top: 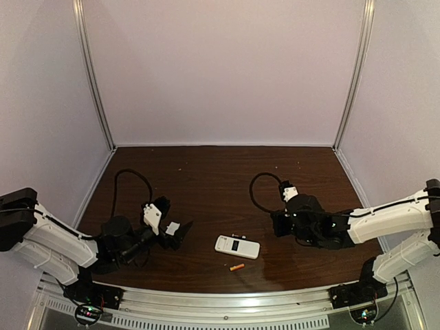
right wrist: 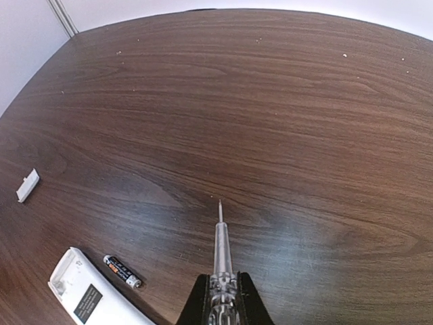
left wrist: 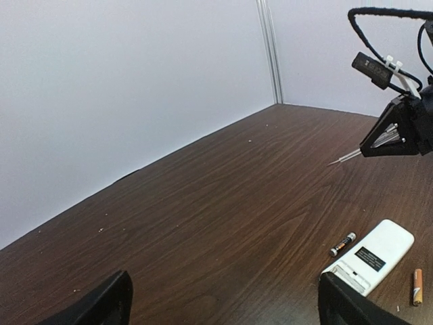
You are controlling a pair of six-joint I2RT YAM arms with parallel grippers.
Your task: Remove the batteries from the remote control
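Observation:
My right gripper will next lower the clear-handled screwdriver (right wrist: 220,250) onto the empty table (right wrist: 166,269) next to the black battery, since both batteries are already out.
The white remote control (top: 237,246) lies flat on the table near the front middle; it also shows in the left wrist view (left wrist: 372,256) and the right wrist view (right wrist: 88,299). The black, silver-ended battery (right wrist: 122,271) lies on the table close beside the remote (left wrist: 342,244). The orange battery (top: 236,267) lies on the table in front of the remote (left wrist: 417,286). My left gripper (top: 170,218) is open and empty (left wrist: 223,308), left of the remote. My right gripper (top: 276,223) is shut on a clear-handled screwdriver (right wrist: 220,250), held right of the remote with its tip above bare table.
A small white cover piece (right wrist: 28,185) lies on the table by the left gripper (top: 173,227). Black cables loop behind each arm (top: 130,175). White walls close the table at the back and sides. The table's front edge is a metal rail (top: 220,302).

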